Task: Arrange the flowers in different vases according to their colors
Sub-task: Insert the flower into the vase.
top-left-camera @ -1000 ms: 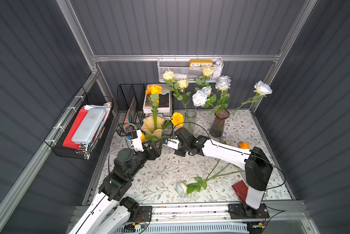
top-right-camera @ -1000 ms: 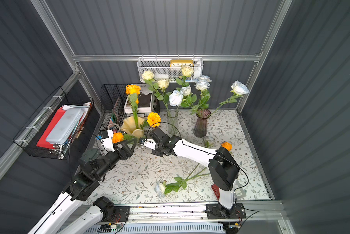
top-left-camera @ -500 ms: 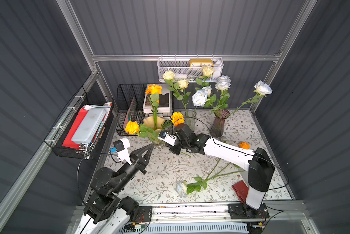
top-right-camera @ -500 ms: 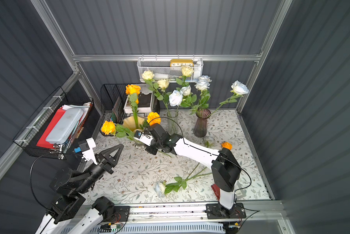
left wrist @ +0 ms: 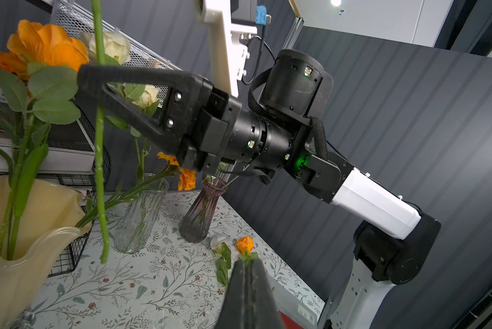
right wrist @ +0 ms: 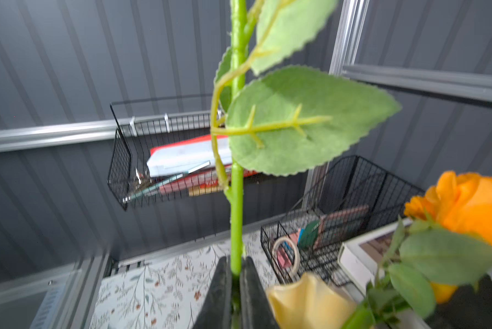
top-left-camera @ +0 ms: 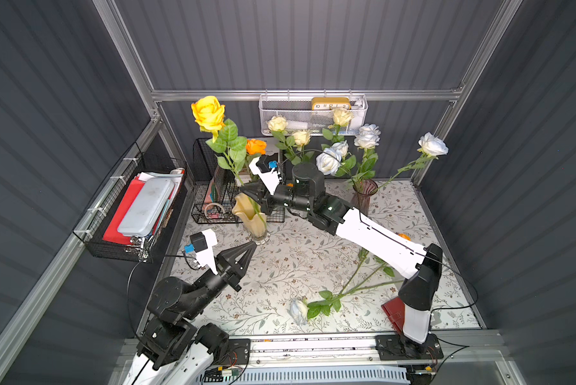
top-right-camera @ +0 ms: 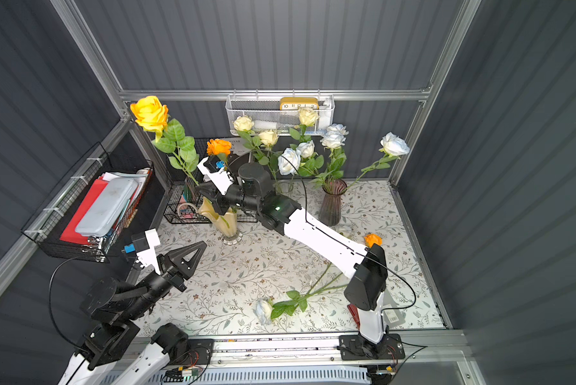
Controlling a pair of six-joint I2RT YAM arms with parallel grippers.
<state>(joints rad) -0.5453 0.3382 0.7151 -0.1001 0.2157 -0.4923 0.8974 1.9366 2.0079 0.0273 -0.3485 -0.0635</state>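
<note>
The right gripper rises next, moves outward over the vase's opening (top-left-camera: 244, 204) (right wrist: 310, 293), lowers and releases, since the lower end of the orange-yellow rose's stem hangs outside the pale yellow vase.
My right gripper (top-left-camera: 247, 192) (top-right-camera: 204, 190) (right wrist: 235, 266) is shut on the green stem (right wrist: 237, 199) of an orange-yellow rose (top-left-camera: 208, 113) (top-right-camera: 150, 113), which stands upright. The stem's lower end (left wrist: 104, 256) hangs beside the rim of the pale yellow vase (top-left-camera: 250, 215) (top-right-camera: 218, 218) (left wrist: 42, 210), which holds an orange rose (left wrist: 48, 42) (top-left-camera: 256, 146). Cream roses stand in the clear glass vase (top-right-camera: 283, 188) (left wrist: 139, 213) and white ones in the purple vase (top-left-camera: 363, 196) (top-right-camera: 331, 203). A white rose (top-left-camera: 298, 310) (top-right-camera: 263, 310) and an orange flower (top-right-camera: 372, 239) (left wrist: 245, 243) lie on the tablecloth. At the front left, my left gripper (top-left-camera: 253, 245) (top-right-camera: 203, 245) (left wrist: 246, 260) is shut and empty.
Black wire baskets (top-left-camera: 213, 200) stand behind the yellow vase, and another (top-left-camera: 126, 213) with books hangs on the left wall. A white mesh basket (top-left-camera: 313, 116) with a clock hangs at the back. A red booklet (top-left-camera: 393, 313) lies by the right arm's base.
My left gripper let go of the rose, drew back to the front left and shut. My right gripper lifted the rose upright, so its bloom rose high over the yellow vase.
</note>
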